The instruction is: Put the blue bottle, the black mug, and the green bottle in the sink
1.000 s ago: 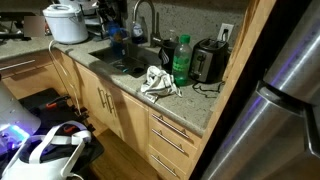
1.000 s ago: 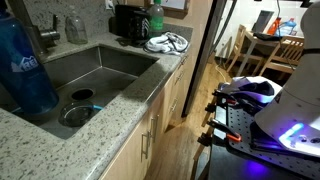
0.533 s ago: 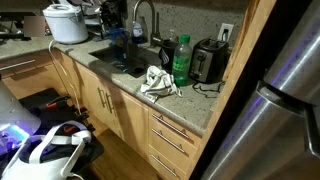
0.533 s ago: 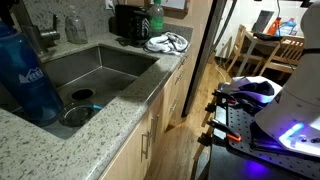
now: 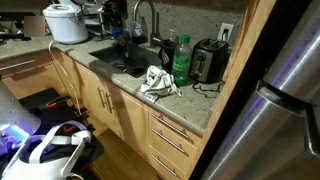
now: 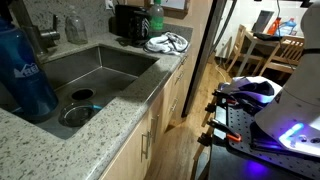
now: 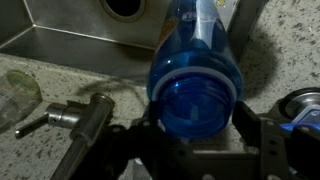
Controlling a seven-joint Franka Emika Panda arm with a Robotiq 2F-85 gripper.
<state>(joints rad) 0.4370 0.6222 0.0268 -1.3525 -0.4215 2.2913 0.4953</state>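
Observation:
The blue bottle point(image 6: 25, 70) already hangs with its lower end over the sink, so my gripper will lower it into the basin point(image 6: 54, 124) beside the drain strainer and let it go.
The blue bottle point(image 7: 195, 55) fills the wrist view, and my gripper point(image 7: 196, 118) is shut on its near end, one finger pressed to each side. In an exterior view the same blue bottle point(image 6: 25, 70) stands upright at the near corner of the sink point(image 6: 100, 65), its left side cut off by the frame. The green bottle point(image 5: 181, 60) stands on the counter beside the toaster point(image 5: 208, 62); it also shows far back as the green bottle point(image 6: 155, 17). A dark squat shape point(image 5: 163, 44) behind it may be the black mug. The sink point(image 5: 112, 62) lies under the faucet point(image 5: 140, 18).
A crumpled white cloth point(image 5: 158, 82) lies on the counter edge right of the basin. A white rice cooker point(image 5: 67, 22) sits at the far end. A chrome faucet handle point(image 7: 82, 115) is close to my left finger. A drain strainer point(image 6: 82, 97) sits in the basin.
The blue bottle has shifted only slightly at the sink corner. The jaws keep the same width on it.

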